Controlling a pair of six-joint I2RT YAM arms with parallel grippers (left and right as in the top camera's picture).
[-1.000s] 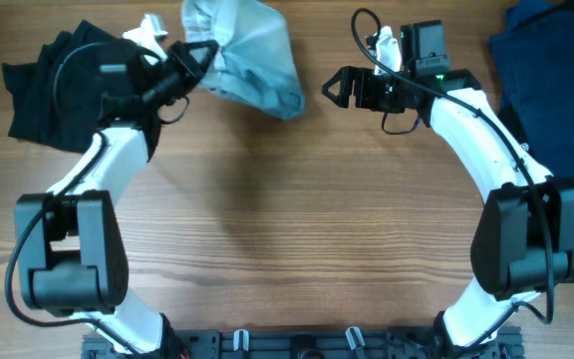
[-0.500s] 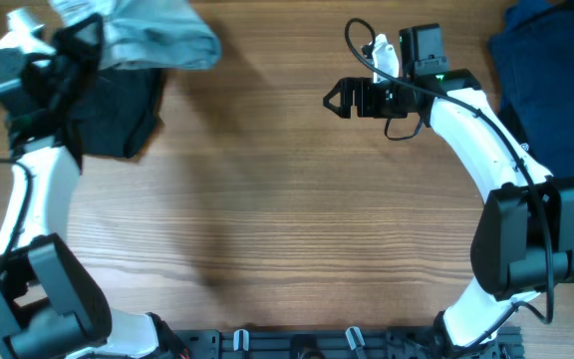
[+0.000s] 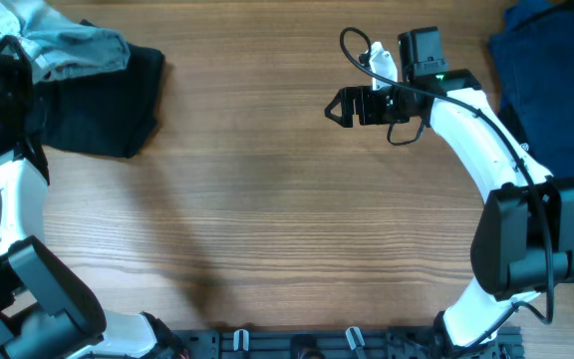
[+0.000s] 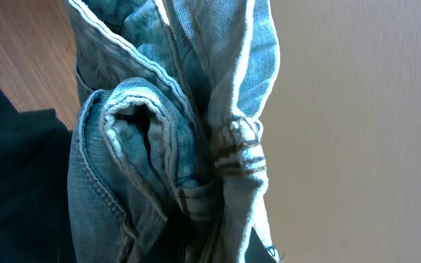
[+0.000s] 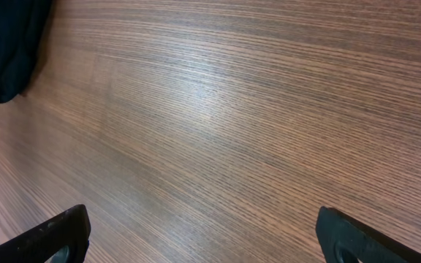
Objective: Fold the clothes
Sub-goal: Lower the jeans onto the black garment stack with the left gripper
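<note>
I will lower my left gripper next and shift the denim shorts toward the right in the overhead view, over the near part of the black garment point(image 3: 100, 108) point(image 4: 22, 184), because that part is bare.
The light-blue denim shorts point(image 3: 76, 50) are bunched at the far left, resting on a black garment point(image 3: 108, 100). My left gripper point(image 3: 6, 62) is at their left end and shut on them; in the left wrist view the denim point(image 4: 159, 124) with a belt loop fills the middle of the frame, and the fingertips show at the bottom edge. The black garment also shows there at the left point(image 4: 13, 183). My right gripper point(image 3: 335, 105) is open and empty above bare wood at the centre right. Its fingers point(image 5: 210, 245) are wide apart in the right wrist view.
A dark navy garment point(image 3: 548, 80) lies at the far right edge of the wooden table point(image 3: 267, 219). A corner of the black garment point(image 5: 6, 44) shows at the top left of the right wrist view.
My left arm has swung from the table's upper middle to the far left, carrying the denim shorts onto the black garment. The right gripper has barely moved.
</note>
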